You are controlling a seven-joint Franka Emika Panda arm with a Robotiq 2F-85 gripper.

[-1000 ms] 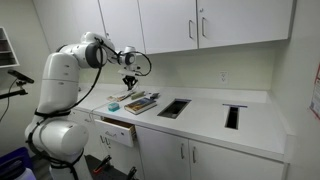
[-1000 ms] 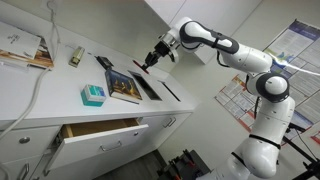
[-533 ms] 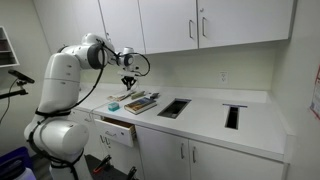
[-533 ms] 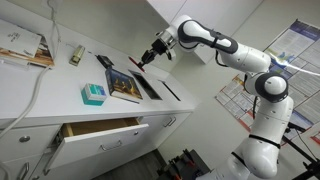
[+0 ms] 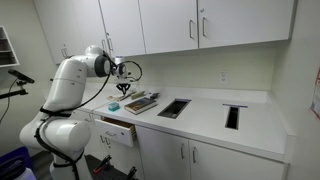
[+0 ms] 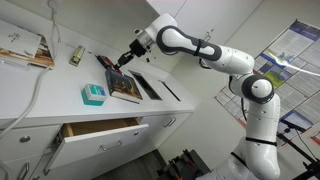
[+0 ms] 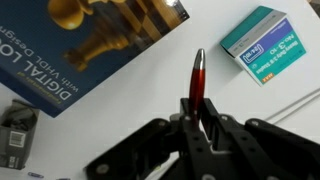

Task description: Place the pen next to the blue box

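Note:
The white counter between box and book (image 7: 208, 42) is clear beside the blue box, so my gripper should go down onto it next, toward the blue box.
In the wrist view my gripper (image 7: 199, 112) is shut on the pen (image 7: 197, 80), a thin dark red stick that points up out of the jaws. The teal-blue box (image 7: 265, 45) lies on the white counter at the upper right of that view, apart from the pen. In both exterior views the gripper (image 5: 121, 88) (image 6: 120, 66) hangs above the counter, beside the dark book. The blue box (image 6: 93, 94) (image 5: 113, 105) sits near the counter's front edge. The red pen can be seen in the gripper's jaws in the second exterior view.
A large dark book with a chess-piece cover (image 7: 90, 40) (image 6: 124, 86) lies beside the box. Black rectangular slots (image 5: 174, 107) (image 5: 233, 115) are cut into the counter. A drawer (image 6: 100, 131) below stands open. A small dark object (image 7: 17, 130) lies at the wrist view's left.
The arm has swung along the counter from past the book's far end to above the bare counter beside the book, nearer the blue box. The gripper stays shut on the pen.

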